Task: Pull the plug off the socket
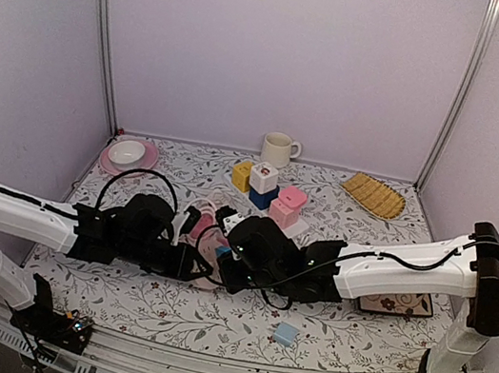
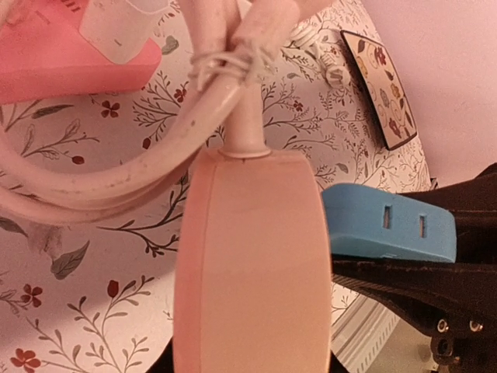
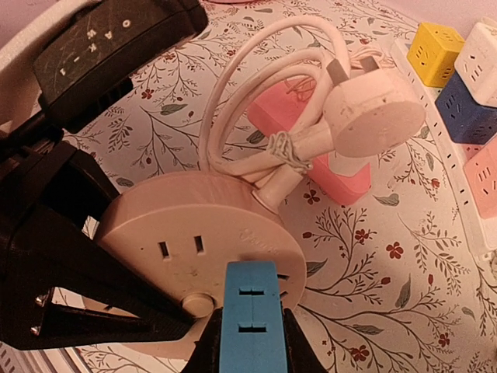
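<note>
Clear tabletop by the mat lies below my right gripper and to its right in the top view, so next the gripper will pull off the socket, lower and release.
The socket (image 3: 194, 233) is a round cream disc with a bundled white cord (image 3: 256, 93). It is lifted off the table and seen edge-on in the left wrist view (image 2: 252, 256). My left gripper (image 2: 252, 359) is shut on its rim, the fingers mostly hidden behind the disc. The blue plug (image 3: 248, 318) sits flush against the socket's face, and it also shows in the left wrist view (image 2: 384, 221). My right gripper (image 3: 248, 346) is shut on its sides. Both grippers meet mid-table, the left (image 1: 180, 259) beside the right (image 1: 228, 265).
A pink block (image 3: 311, 148) lies under the cord. Coloured socket cubes (image 1: 264, 187), a mug (image 1: 280, 149), a pink plate with a bowl (image 1: 128, 156) and a yellow tray (image 1: 373, 195) stand behind. A small blue block (image 1: 285, 334) lies near the front edge, and a patterned mat (image 1: 393, 304) under the right arm.
</note>
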